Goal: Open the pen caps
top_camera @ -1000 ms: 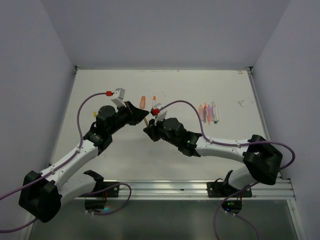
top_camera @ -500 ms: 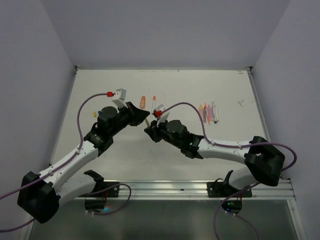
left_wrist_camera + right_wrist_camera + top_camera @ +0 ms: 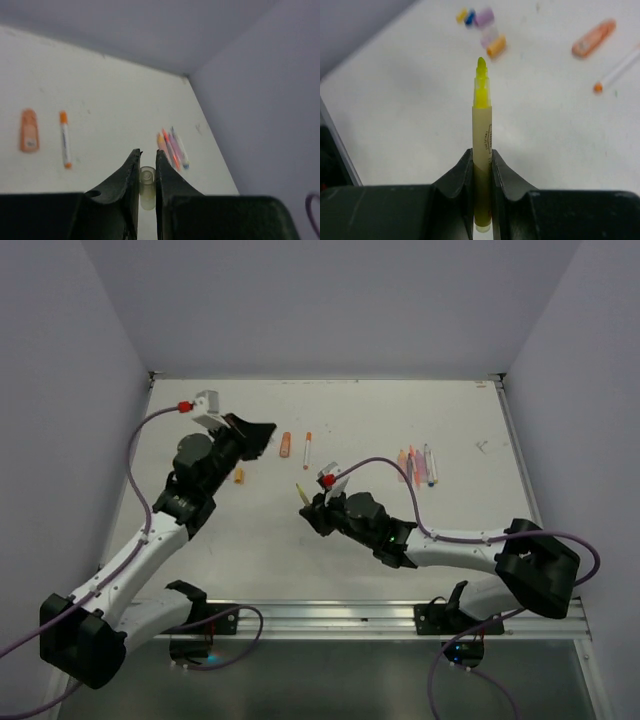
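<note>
The robot next needs to turn its left gripper down and lower it to the table beside the orange cap, because the highlighter's tip is bare and loose caps lie together.
My left gripper [image 3: 262, 433] is shut on a pale yellow pen cap [image 3: 146, 187], held between its fingers in the left wrist view [image 3: 147, 152] above the table. My right gripper [image 3: 303, 496] is shut on a yellow highlighter [image 3: 482, 132] whose bare yellow tip [image 3: 480, 65] points away from it; the highlighter also shows in the top view [image 3: 300, 488]. The two grippers are well apart. Several loose caps [image 3: 482, 25] lie side by side in a row on the table; an orange one shows in the top view [image 3: 238, 476].
An orange highlighter [image 3: 285, 444] and a white pen with orange ends [image 3: 308, 450] lie at the back middle of the table. A row of several pens [image 3: 418, 465] lies at the right. Walls close in the table at the left, back and right.
The grippers were close together on one highlighter. The left gripper has swung back and to the left with the cap, and the right gripper has drawn nearer with the uncapped highlighter.
</note>
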Tool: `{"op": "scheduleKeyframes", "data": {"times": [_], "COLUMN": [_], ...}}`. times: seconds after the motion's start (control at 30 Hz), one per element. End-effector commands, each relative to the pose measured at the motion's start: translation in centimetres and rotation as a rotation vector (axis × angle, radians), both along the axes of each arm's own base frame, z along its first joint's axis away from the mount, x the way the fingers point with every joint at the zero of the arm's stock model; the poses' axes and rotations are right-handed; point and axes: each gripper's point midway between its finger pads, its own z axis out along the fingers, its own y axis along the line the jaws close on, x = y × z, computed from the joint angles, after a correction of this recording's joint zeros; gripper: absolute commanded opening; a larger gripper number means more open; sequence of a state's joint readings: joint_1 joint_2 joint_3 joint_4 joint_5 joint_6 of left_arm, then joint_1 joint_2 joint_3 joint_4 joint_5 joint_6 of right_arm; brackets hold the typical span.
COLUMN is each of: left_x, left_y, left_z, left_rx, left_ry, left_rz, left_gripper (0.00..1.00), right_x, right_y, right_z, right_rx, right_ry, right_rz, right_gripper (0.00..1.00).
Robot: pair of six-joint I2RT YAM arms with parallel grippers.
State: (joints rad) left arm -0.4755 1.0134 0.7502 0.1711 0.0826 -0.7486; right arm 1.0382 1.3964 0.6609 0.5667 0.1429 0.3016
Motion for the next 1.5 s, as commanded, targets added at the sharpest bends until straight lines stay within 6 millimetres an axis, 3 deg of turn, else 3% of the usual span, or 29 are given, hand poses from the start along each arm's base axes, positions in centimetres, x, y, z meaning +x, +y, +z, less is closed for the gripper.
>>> {"op": "scheduleKeyframes", "data": {"times": [0.0, 0.2, 0.3, 0.33, 0.4, 0.43, 0.5, 0.53, 0.57, 0.6, 0.67, 0.7, 0.8, 1.1, 1.27, 1.47], "left_x": [3.0, 2.8, 3.5, 4.4, 5.0, 5.8, 6.4, 6.7, 6.9, 7.0, 7.2, 7.6, 7.0, 7.7, 8.4, 9.1], "left_y": [9.1, 11.1, 10.7, 10.3, 9.7, 9.4, 8.9, 8.7, 8.5, 8.5, 8.2, 8.1, 8.3, 9.5, 10.0, 10.5], "left_z": [14.4, 16.4, 15.6, 13.5, 12.4, 9.5, 8.0, 4.0, 3.2, -0.3, -2.7, -5.3, -9.9, -18.5, -21.4, -23.5], "left_rx": [-0.203, -0.232, -0.128, -0.069, 0.016, 0.083, 0.167, 0.246, 0.279, 0.363, 0.439, 0.481, 0.568, 0.755, 0.802, 0.836], "left_ry": [-0.391, -0.431, -0.395, -0.320, -0.276, -0.181, -0.135, -0.006, 0.027, 0.125, 0.197, 0.267, 0.401, 0.613, 0.667, 0.700], "left_rz": [0.392, 0.445, 0.430, 0.421, 0.391, 0.376, 0.336, 0.310, 0.292, 0.260, 0.214, 0.187, 0.143, 0.108, 0.120, 0.140], "left_gripper": [0.00, 0.00, 0.00, 0.00, 0.00, 0.00, 0.01, 0.02, 0.03, 0.04, 0.06, 0.06, 0.06, 0.11, 0.12, 0.17], "right_x": [-2.9, -2.8, -2.5, -2.5, -1.8, -1.6, -0.8, -0.6, -0.5, 0.1, 0.5, 0.7, 1.5, 2.4, 2.7, 2.9], "right_y": [-4.0, -4.0, -4.4, -4.6, -5.2, -5.5, -6.5, -6.8, -7.2, -7.9, -8.9, -9.4, -11.2, -14.3, -14.8, -14.8], "right_z": [-9.3, -9.4, -9.0, -8.7, -8.4, -8.3, -7.9, -7.8, -7.6, -7.3, -6.9, -6.7, -6.3, -6.5, -6.7, -7.1], "right_rx": [-0.289, -0.291, -0.272, -0.264, -0.262, -0.265, -0.268, -0.268, -0.267, -0.268, -0.268, -0.269, -0.270, -0.250, -0.246, -0.252], "right_ry": [0.159, 0.158, 0.159, 0.161, 0.156, 0.155, 0.152, 0.150, 0.155, 0.142, 0.140, 0.137, 0.127, 0.153, 0.158, 0.175], "right_rz": [0.014, 0.009, -0.023, -0.035, -0.093, -0.117, -0.189, -0.212, -0.235, -0.281, -0.339, -0.364, -0.448, -0.573, -0.586, -0.583], "right_gripper": [0.00, 0.00, 0.00, 0.00, 0.00, 0.00, 0.00, 0.00, 0.00, 0.00, 0.00, 0.00, 0.00, 0.00, 0.00, 0.00]}}
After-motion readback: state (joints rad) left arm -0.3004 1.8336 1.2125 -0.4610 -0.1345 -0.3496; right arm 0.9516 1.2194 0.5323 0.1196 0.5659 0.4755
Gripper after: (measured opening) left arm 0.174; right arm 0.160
